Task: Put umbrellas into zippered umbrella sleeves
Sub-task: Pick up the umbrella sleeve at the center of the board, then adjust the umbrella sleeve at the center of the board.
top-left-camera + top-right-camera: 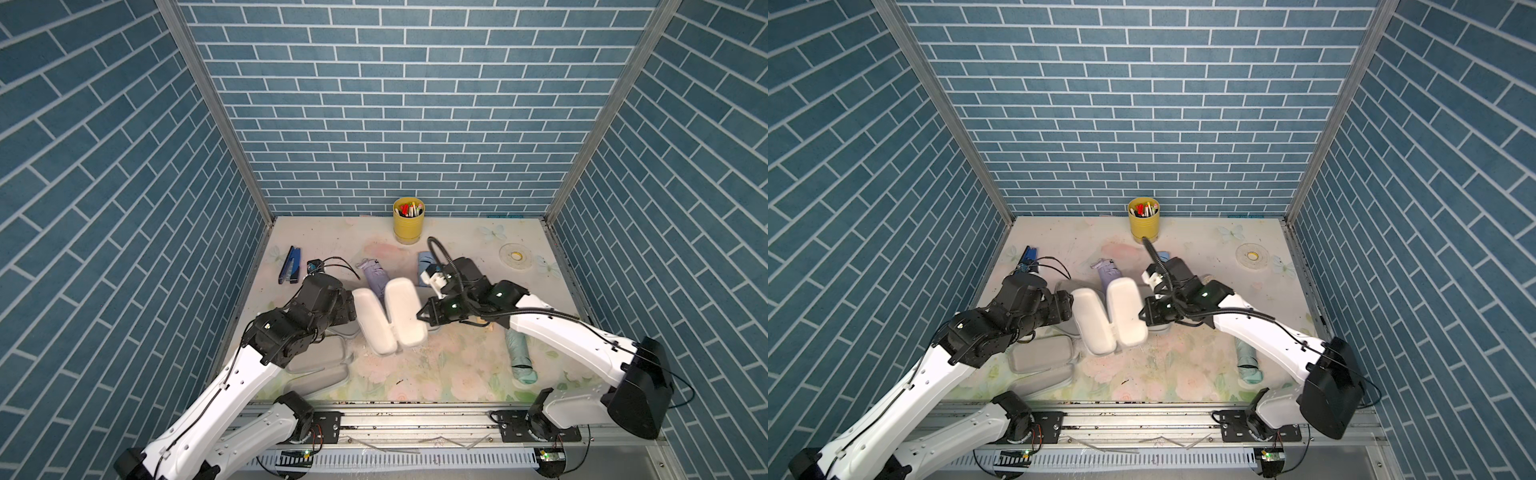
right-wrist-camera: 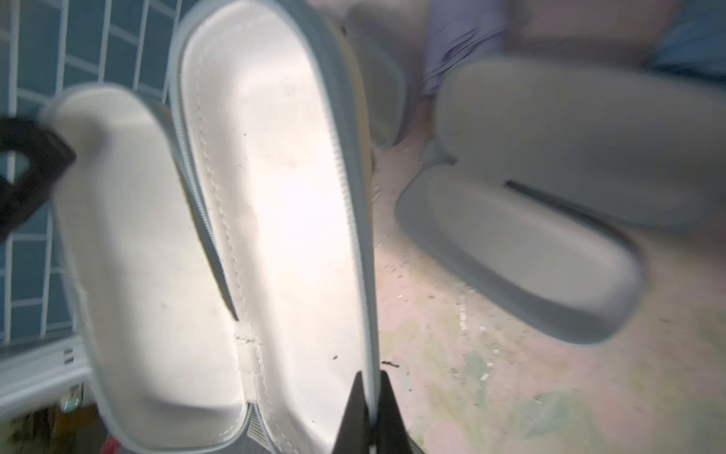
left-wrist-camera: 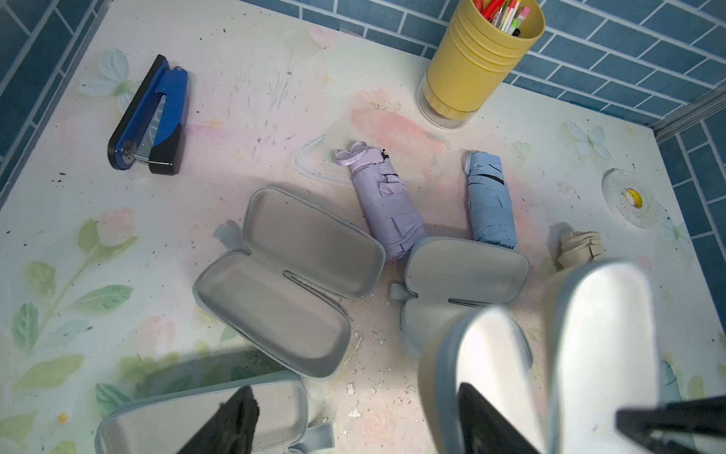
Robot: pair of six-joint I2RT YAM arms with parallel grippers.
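The clear tabletop beside the mint green umbrella lies below my right gripper, so next my gripper should bring the raised sleeve down onto it and release the sleeve's rim.
An open tan sleeve (image 1: 390, 316) (image 1: 1108, 316) is held up off the table between both arms, its white inside facing up. My right gripper (image 1: 419, 316) (image 2: 371, 377) is shut on the rim of one half (image 2: 275, 196). My left gripper (image 1: 351, 309) (image 3: 357, 393) stands open, with one finger (image 3: 491, 420) inside the other half (image 3: 483, 353). The lilac umbrella (image 1: 374, 276) (image 3: 387, 208), the light blue umbrella (image 3: 491, 204) and the cream umbrella (image 3: 581, 249) lie behind it. The mint green umbrella (image 1: 520, 353) lies under the right arm.
Three more open sleeves lie on the table (image 3: 290, 275) (image 3: 463, 275) (image 3: 196, 412), partly under the left arm. A yellow pen cup (image 1: 409, 219) stands at the back wall. There is a blue stapler (image 1: 290, 265) at back left and a tape roll (image 1: 516, 256) at back right.
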